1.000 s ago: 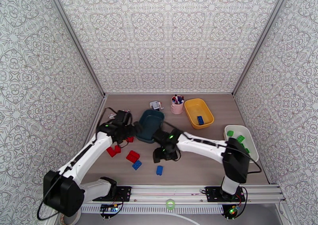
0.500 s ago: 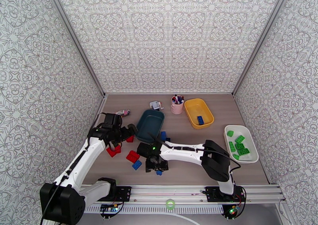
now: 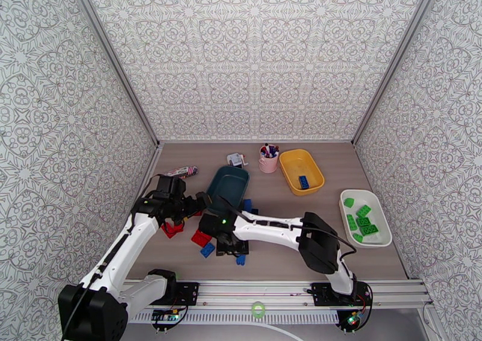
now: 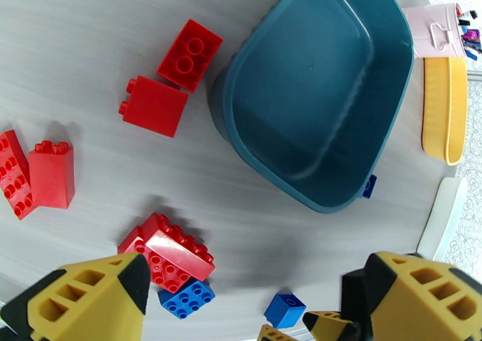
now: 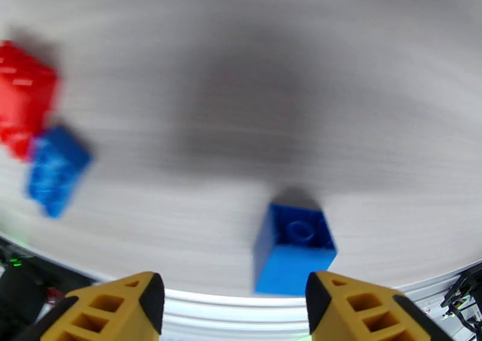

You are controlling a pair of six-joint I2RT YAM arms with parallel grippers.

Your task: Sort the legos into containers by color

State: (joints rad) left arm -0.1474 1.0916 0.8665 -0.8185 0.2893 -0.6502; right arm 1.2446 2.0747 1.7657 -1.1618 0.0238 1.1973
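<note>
The small blue lego is near the bar, and my right gripper will next move back, then down around it.
Red legos lie on the table left of the dark teal tray [image 3: 229, 187] [image 4: 313, 95]: two by its corner [image 4: 190, 55], a pair further left [image 3: 172, 228] [image 4: 51, 173], and two together [image 3: 200, 238] [image 4: 172, 255] touching a blue lego [image 3: 208, 249] [image 4: 185, 297] [image 5: 57, 167]. My left gripper [image 3: 194, 206] [image 4: 253, 276] hovers open above them with nothing in it. My right gripper [image 3: 232, 247] [image 5: 232, 294] is open just over a small blue lego [image 3: 241, 259] [image 5: 293, 249] [image 4: 284, 309]. The yellow tray [image 3: 290, 162] has one blue lego [image 3: 303, 182]. The white tray [image 3: 381, 215] has several green legos [image 3: 363, 211].
Another blue lego [image 3: 247, 205] sits against the teal tray's right side. A pink cup of pens [image 3: 269, 158] stands behind, between the teal and yellow trays. A striped packet [image 3: 182, 171] lies at the far left. The metal rail [image 3: 271, 291] runs along the near edge.
My right gripper has swung left and nearer, from beside the teal tray to over the small blue lego. My left gripper has drawn back from the teal tray towards the red legos.
</note>
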